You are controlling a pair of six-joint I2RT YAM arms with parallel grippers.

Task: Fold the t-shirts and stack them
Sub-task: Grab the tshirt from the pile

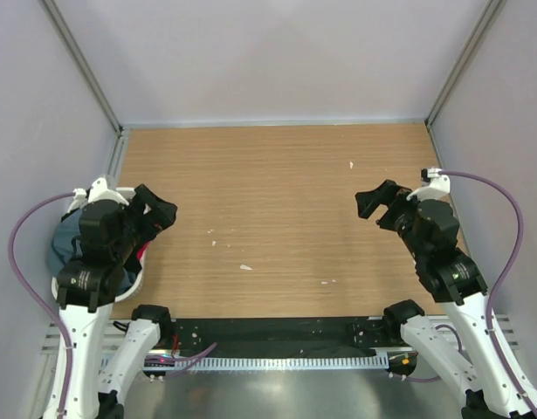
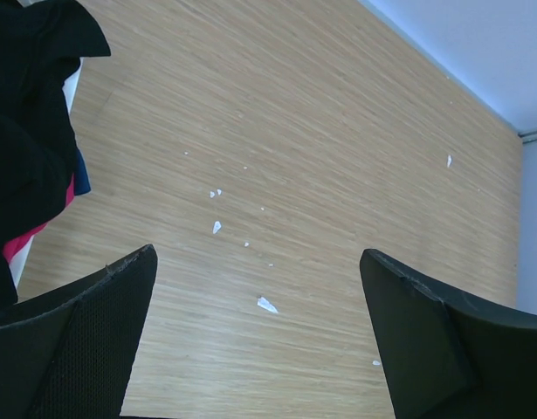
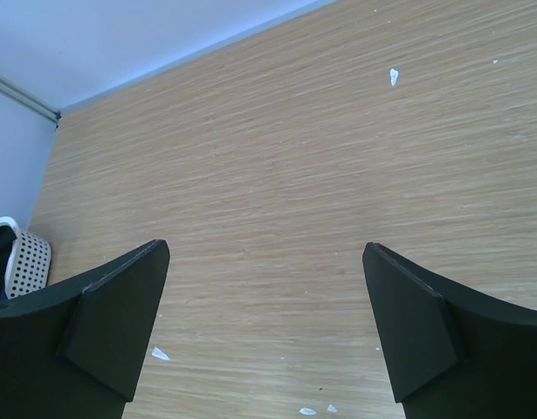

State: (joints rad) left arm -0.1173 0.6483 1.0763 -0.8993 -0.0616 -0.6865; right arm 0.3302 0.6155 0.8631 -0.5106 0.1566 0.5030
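The slate blue-grey t-shirt shows on the left in the top view, so my left gripper will move to that side next and then down into the basket (image 1: 128, 284).
The t-shirts lie bundled in a white laundry basket (image 1: 128, 284) at the table's left edge, under my left arm. A slate blue-grey one (image 1: 64, 243) shows from above. In the left wrist view the heap is mostly black cloth (image 2: 28, 148) with a red edge (image 2: 24, 241) and a blue bit (image 2: 81, 180). My left gripper (image 1: 166, 214) hangs open just right of the basket, with nothing held between its fingers (image 2: 85, 340). My right gripper (image 1: 362, 205) is open over the right side of the table, holding nothing (image 3: 266, 246).
The wooden table (image 1: 277, 192) is walled by grey panels at the back and both sides. Small white scraps (image 1: 245, 267) dot its near middle; several (image 2: 266, 305) show between my left fingers in the left wrist view, on the table well below them. The basket's perforated wall (image 3: 28, 262) shows at the far left of the right wrist view.
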